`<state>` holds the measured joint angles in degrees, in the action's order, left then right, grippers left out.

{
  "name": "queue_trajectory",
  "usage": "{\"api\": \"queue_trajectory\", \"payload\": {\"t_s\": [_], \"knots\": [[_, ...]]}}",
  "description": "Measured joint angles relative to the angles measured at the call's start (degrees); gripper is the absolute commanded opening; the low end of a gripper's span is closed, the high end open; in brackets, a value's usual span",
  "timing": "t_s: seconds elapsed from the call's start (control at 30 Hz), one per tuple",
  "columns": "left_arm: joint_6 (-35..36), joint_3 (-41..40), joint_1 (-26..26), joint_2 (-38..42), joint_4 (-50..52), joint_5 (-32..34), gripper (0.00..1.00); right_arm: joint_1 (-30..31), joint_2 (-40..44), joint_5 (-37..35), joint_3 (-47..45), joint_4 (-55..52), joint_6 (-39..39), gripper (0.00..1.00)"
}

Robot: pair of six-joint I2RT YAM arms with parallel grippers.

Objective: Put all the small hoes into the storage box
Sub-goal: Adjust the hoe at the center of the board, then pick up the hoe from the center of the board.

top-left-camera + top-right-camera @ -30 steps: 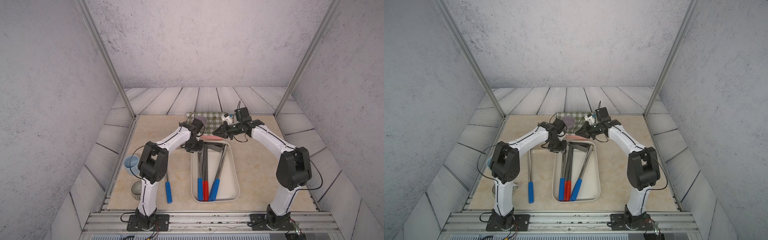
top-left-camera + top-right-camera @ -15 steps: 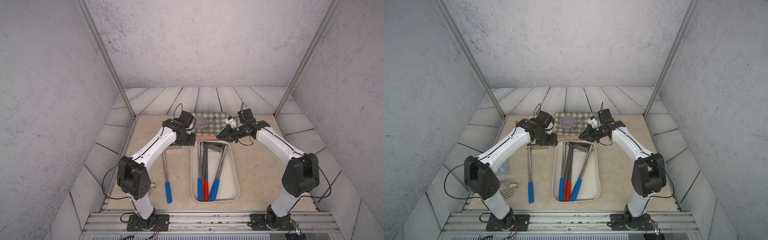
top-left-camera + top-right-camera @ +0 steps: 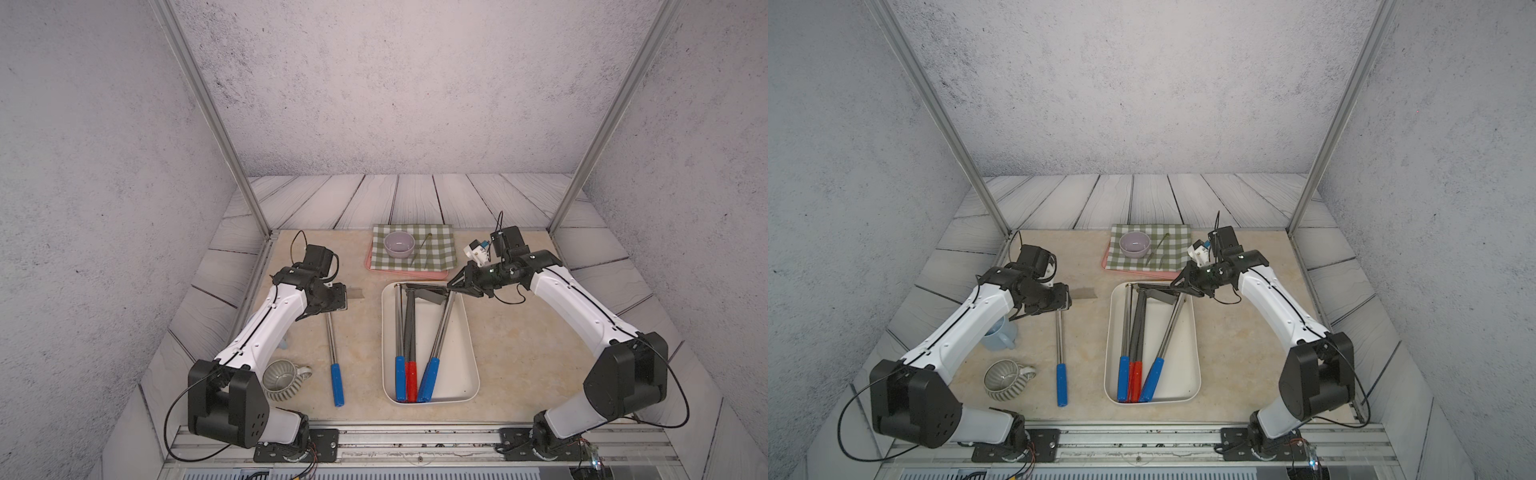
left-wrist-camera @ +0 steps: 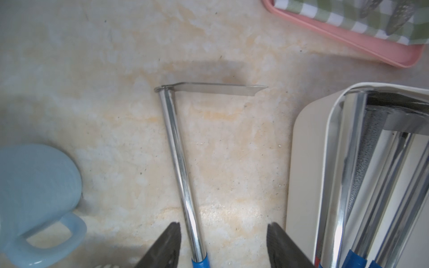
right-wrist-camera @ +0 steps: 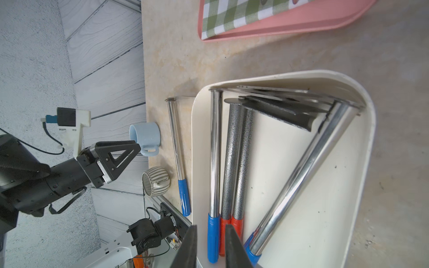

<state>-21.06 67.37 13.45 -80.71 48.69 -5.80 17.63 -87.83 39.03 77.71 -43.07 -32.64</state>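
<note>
The open fingers of my left gripper are already on either side of the steel shaft below it. They will next go down around the middle of the steel shaft (image 3: 330, 330) (image 4: 180, 167) and close.
The small hoe (image 3: 332, 345) lies on the table left of the storage box (image 3: 470, 336), steel shaft toward the back, blue handle toward the front. My left gripper (image 4: 222, 228) hangs open above it (image 3: 334, 305); the shaft (image 4: 178, 157) runs between the fingers, close to one finger (image 4: 173, 232), and touches neither. The cream storage box (image 5: 369, 139) holds several hoes with blue and red handles. My right gripper (image 5: 210, 232) hovers over the box's far right corner (image 3: 451, 286), jaws a narrow gap apart with nothing between them.
A pink tray (image 3: 409, 275) with a green checked cloth and a lilac bowl (image 3: 399, 244) stands behind the box. A light blue mug (image 3: 1000, 334) sits under the left arm. A striped grey mug (image 3: 282, 380) stands at the front left.
My left arm has swung from the box's far left end out over the hoe on the table, and its jaws have widened. The right gripper's jaws have parted slightly.
</note>
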Motion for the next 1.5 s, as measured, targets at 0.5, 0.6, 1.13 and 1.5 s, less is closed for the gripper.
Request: {"api": "queue_trajectory", "payload": {"t_s": [0.5, 0.6, 1.13, 1.5], "knots": [[-0.22, -4.35, -6.05, -9.73, -5.07, -4.46, 0.61, -1.46, 3.06, -0.26, -3.78, -2.49, 3.34, 0.26], [-0.42, -4.22, -6.05, -11.96, -5.16, -4.17, 0.59, -1.60, 3.17, -0.26, -4.66, -2.60, 3.76, 0.26], [-2.80, -0.98, -6.05, -22.93, -3.61, -0.81, 0.52, -1.73, 3.17, -0.22, -6.40, -2.91, 4.55, 0.27], [-3.43, 1.40, -5.88, -26.88, -0.92, 0.68, 0.46, -1.95, 3.17, -0.22, -7.52, -2.97, 5.18, 0.26]]}}
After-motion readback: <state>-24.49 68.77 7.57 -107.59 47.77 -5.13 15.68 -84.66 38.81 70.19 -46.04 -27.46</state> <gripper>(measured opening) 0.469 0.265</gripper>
